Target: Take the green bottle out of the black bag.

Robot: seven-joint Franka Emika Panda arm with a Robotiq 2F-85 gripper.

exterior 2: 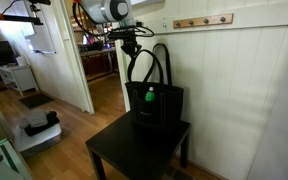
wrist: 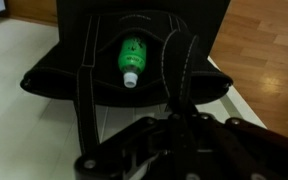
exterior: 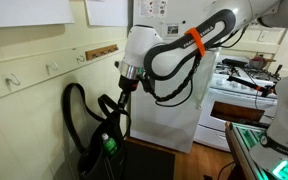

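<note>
I should swing my gripper away from the wall and down next, and let go of the bag's strap over the bare black tabletop, because that is below it, beside the bag (exterior 2: 156,110).
The black bag (exterior 2: 156,110) stands on a small black table and also shows in an exterior view (exterior: 97,135) and in the wrist view (wrist: 64,78). The green bottle (wrist: 131,58) lies in the bag's front pocket, white cap toward the camera. It shows as a green spot in both exterior views (exterior: 110,145) (exterior 2: 150,97). My gripper (wrist: 176,118) hangs above the bag's rim. Its fingers are together on one of the bag's strap handles (wrist: 174,70), which runs up from the bag into the jaws. The gripper also shows in both exterior views (exterior: 127,90) (exterior 2: 134,47).
The black table (exterior 2: 134,150) stands against a white panelled wall (exterior 2: 244,90) with a wooden hook rail (exterior 2: 202,20). A second strap (exterior 2: 160,60) loops up beside the gripper. A white cabinet (exterior: 174,115) and a stove (exterior: 239,90) stand nearby. An open doorway (exterior 2: 99,60) is beside the table.
</note>
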